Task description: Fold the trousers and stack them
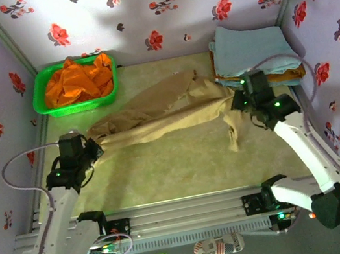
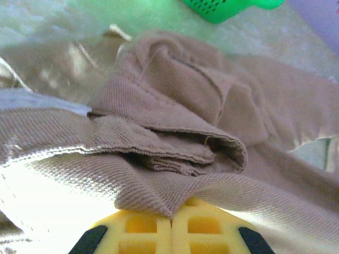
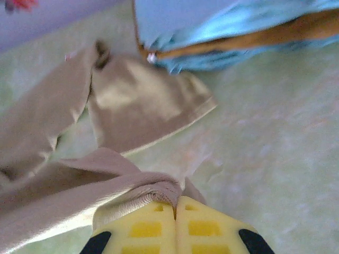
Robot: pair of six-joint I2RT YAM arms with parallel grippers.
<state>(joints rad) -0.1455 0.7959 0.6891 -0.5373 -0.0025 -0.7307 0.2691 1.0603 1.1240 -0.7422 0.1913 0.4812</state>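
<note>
The bare near tabletop has room for the stretched leg, so my left gripper will next draw back and release the cloth over it.
The tan trousers [image 1: 161, 112] stretch across the middle of the table between my two arms. My left gripper [image 1: 92, 147] is shut on the cloth at their left end; the left wrist view has its yellow fingers [image 2: 172, 219] pinching a fold of the bunched trousers [image 2: 175, 121]. At their right end my right gripper [image 1: 239, 101] is shut on them too, with a strip of cloth hanging down below it. Seen from the right wrist, the yellow fingers [image 3: 175, 206] clamp a rolled edge of the trousers [image 3: 132, 106], lifted above the table.
A green basket [image 1: 43, 100] with an orange garment [image 1: 77, 81] stands at the back left. A stack of pale blue cloth [image 1: 249, 50] lies at the back right, close behind the right gripper. Flowered walls enclose the table.
</note>
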